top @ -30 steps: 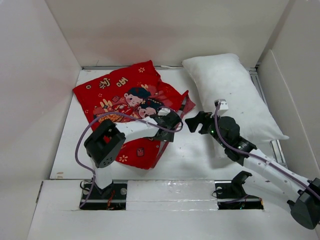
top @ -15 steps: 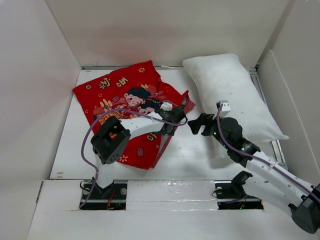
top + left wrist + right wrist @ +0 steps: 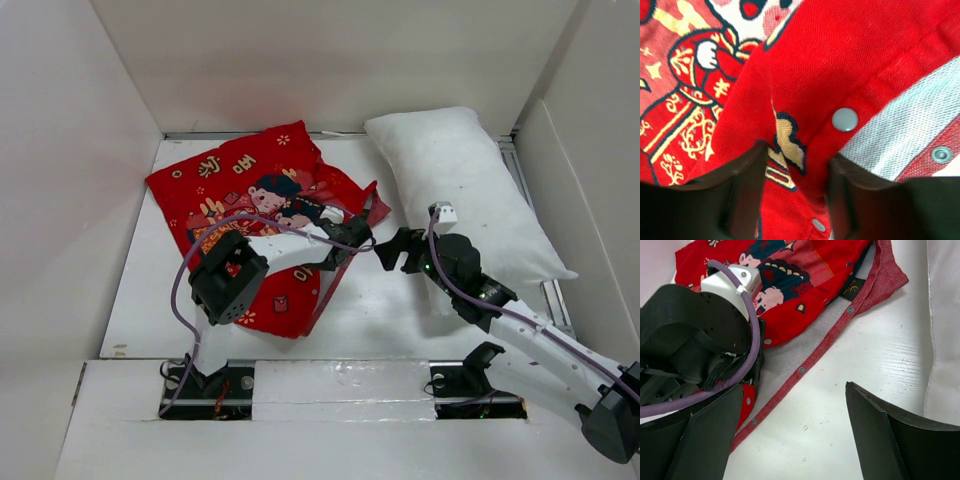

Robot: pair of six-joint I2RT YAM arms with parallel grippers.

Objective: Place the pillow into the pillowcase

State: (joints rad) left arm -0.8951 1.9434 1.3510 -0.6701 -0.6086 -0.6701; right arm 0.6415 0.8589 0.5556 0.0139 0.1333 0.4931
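The pillow is outside the pillowcase. Next, I should move my right gripper outward over the white pillow's far corner (image 3: 382, 130) and lower it onto the fabric.
The red pillowcase (image 3: 245, 185) with cartoon figures lies spread on the left half of the table, its snap-buttoned open edge toward the middle. My left gripper (image 3: 352, 240) is down on that edge. In the left wrist view its jaws (image 3: 797, 190) stand narrowed on a raised fold of the pillowcase (image 3: 850, 55). The white pillow (image 3: 460, 190) lies at the back right, apart from the case. My right gripper (image 3: 392, 250) hovers open just right of the case's edge, over bare table (image 3: 795, 435), with the pillowcase (image 3: 790, 275) to its left and the pillow (image 3: 946, 315) to its right.
White walls enclose the table on the left, back and right. The left arm's wrist (image 3: 690, 330) and its purple cable (image 3: 752, 330) sit close beside my right gripper. A metal rail (image 3: 520, 170) runs along the right edge by the pillow.
The left gripper moved a little toward the back on the pillowcase's open edge, and its jaws closed in on a fold. The right gripper barely shifted.
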